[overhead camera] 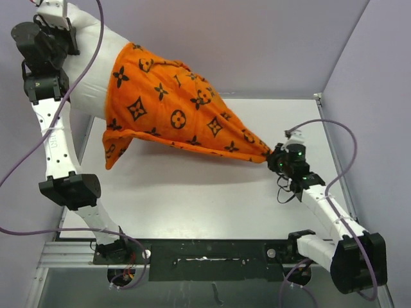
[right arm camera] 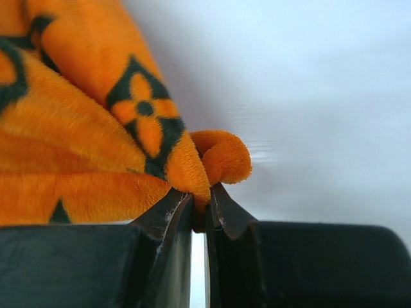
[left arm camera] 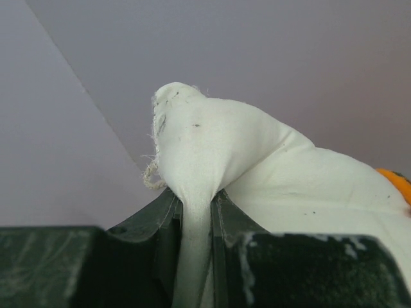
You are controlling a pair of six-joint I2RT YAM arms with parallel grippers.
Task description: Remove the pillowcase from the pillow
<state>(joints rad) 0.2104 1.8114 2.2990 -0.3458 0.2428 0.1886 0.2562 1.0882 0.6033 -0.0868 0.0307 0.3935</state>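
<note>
Part of the pillow is still covered, so I need to drag the tip of the pillowcase with my right gripper toward the right in the top view, then open the gripper.
The white pillow [overhead camera: 96, 64] hangs lifted at the far left, its bare end pinched in my left gripper [overhead camera: 56, 25], which is shut on a fold of white cloth [left arm camera: 192, 218]. The orange pillowcase [overhead camera: 180, 109], printed with dark motifs, still covers the pillow's right part and stretches down to the right in a taut cone. My right gripper [overhead camera: 275, 157] is shut on the pillowcase's tip [right arm camera: 212, 160]; orange plush bulges just above its jaws. The loose open edge of the pillowcase [overhead camera: 119, 144] hangs above the table. A sliver of orange [left arm camera: 395, 183] shows at the left wrist view's right edge.
The white table [overhead camera: 192, 199] lies under the stretched fabric, with grey walls [overhead camera: 257, 38] behind and to the right. The black base rail [overhead camera: 212, 256] runs along the near edge. Purple cables [overhead camera: 340, 160] loop off both arms.
</note>
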